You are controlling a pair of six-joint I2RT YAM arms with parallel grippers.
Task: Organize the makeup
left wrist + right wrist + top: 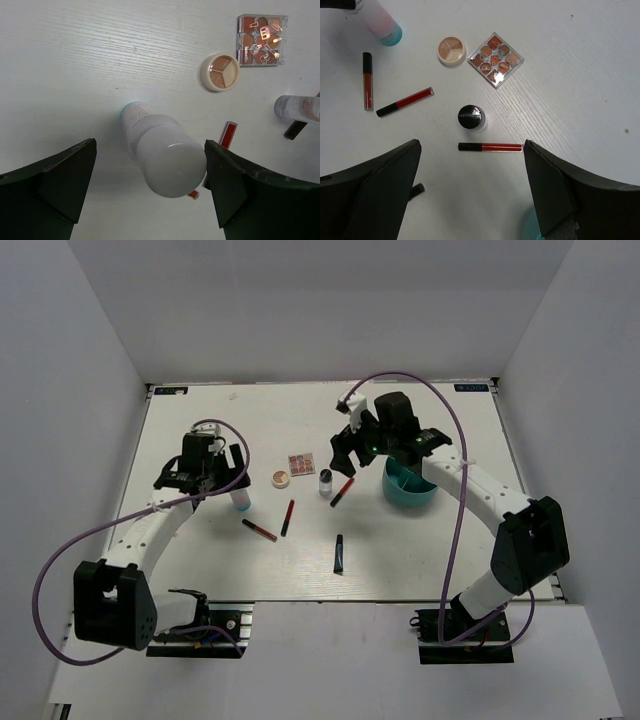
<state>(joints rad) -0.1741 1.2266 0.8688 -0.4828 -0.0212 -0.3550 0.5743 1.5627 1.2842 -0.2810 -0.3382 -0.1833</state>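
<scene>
My left gripper is open, with the white bottle's cap (171, 162) already between its fingers. It needs to lower a little over the cap and close next.
The makeup lies spread over the white table (200, 560). A white bottle (165, 155) with a teal base stands upright between the fingers of my left gripper (150, 187). That gripper is open, with a gap on only the left side of the cap. Beyond it lie a round beige compact (220, 71) and a square palette (262, 39). My right gripper (472, 195) hangs open above a red-and-black tube (491, 147) and a dark-capped bottle (471, 117), touching neither. Two more red tubes (288, 517) (259, 530) and a black tube (340, 553) lie mid-table.
A teal round tub (408, 485) stands just right of the right gripper, under the right arm. Purple cables loop over both arms. White walls close off the table at the back and on both sides.
</scene>
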